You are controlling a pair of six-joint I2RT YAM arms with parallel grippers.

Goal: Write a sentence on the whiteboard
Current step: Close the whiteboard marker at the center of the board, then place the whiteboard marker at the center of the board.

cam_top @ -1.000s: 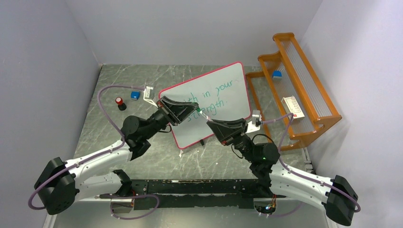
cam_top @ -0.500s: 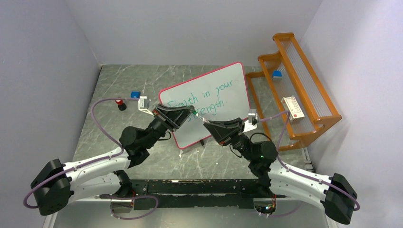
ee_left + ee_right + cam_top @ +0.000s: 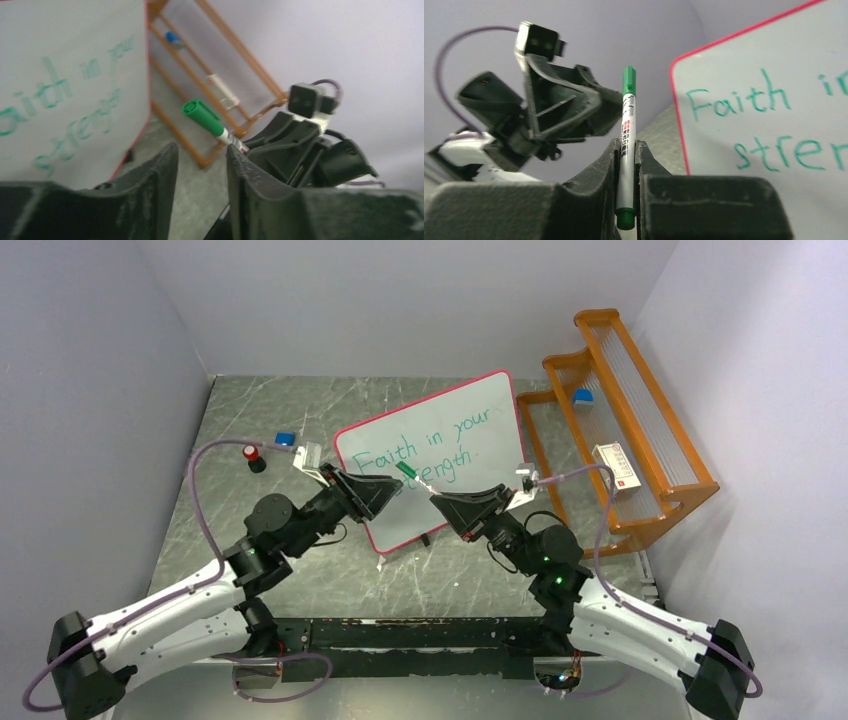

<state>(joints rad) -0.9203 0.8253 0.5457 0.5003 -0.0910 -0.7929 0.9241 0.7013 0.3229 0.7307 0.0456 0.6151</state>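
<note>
The capped marker goes down and back in my right gripper next, tilting down to the table in front of the whiteboard [image 3: 440, 455], since the sentence [image 3: 425, 445] is written.
The whiteboard [image 3: 440, 455], white with a pink-red frame, stands tilted mid-table. It carries the sentence [image 3: 425, 445] "Faith in your strength" in green, in two lines; part of it shows in the left wrist view [image 3: 55, 100] and the right wrist view [image 3: 769, 120]. My right gripper [image 3: 437, 500] is shut on a capped green marker [image 3: 412, 473], also seen in the right wrist view [image 3: 626, 150], held in front of the board's lower part. My left gripper [image 3: 398, 483] is open and empty, its fingertips [image 3: 165, 160] just left of the marker's cap [image 3: 200, 114].
An orange wooden rack [image 3: 620, 430] stands at the right with a blue block [image 3: 583, 396] and a white box [image 3: 617, 464]. A red-capped bottle [image 3: 253, 456] and a blue block [image 3: 285, 439] sit left of the board.
My left gripper has drawn back a little to the left and toward the near edge, uncovering the word "Faith". The left gripper has come off the marker's cap, which stays on the marker in the right gripper.
</note>
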